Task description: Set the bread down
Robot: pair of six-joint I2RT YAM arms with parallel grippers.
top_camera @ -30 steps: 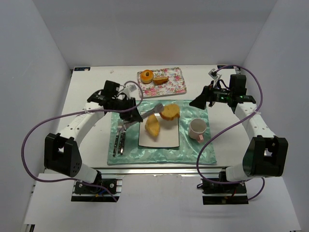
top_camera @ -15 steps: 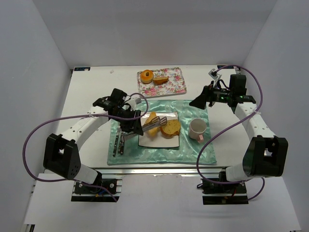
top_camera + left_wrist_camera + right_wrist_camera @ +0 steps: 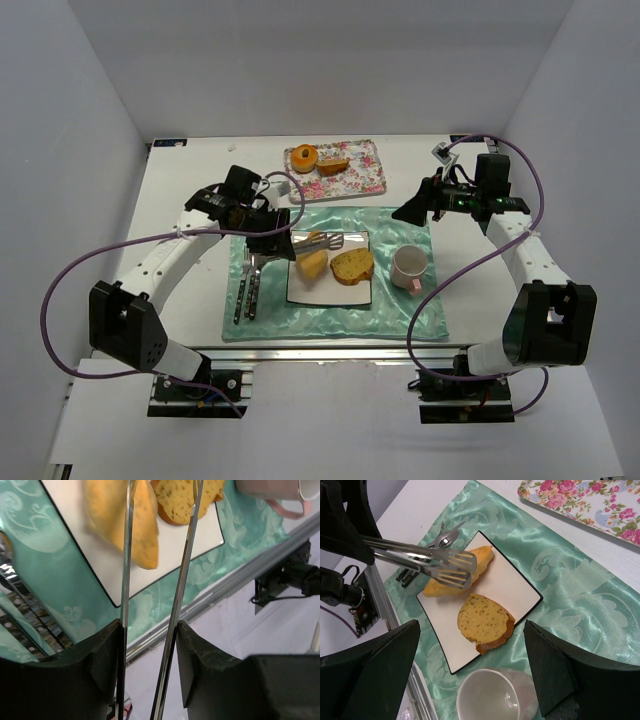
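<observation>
The left gripper should next move outward past the plate and close the tongs on the floral tray's bread piece, because that piece is outward of the gripper.
My left gripper is shut on metal tongs, whose two arms stand apart between my fingers. The tong tips hover over a pale bread wedge on the white square plate, gripping nothing. A browner crusted bread slice lies flat beside the wedge, seen also in the right wrist view. A further bread piece rests on the floral tray. My right gripper hangs open and empty above the mat's right side.
A round orange bun shares the floral tray. A pale pink cup stands right of the plate on the green mat. Cutlery lies left of the plate. White walls enclose the table.
The tongs carried the browner slice down onto the plate, then opened and let it go. The left arm has drawn back a little. The right arm has not moved.
</observation>
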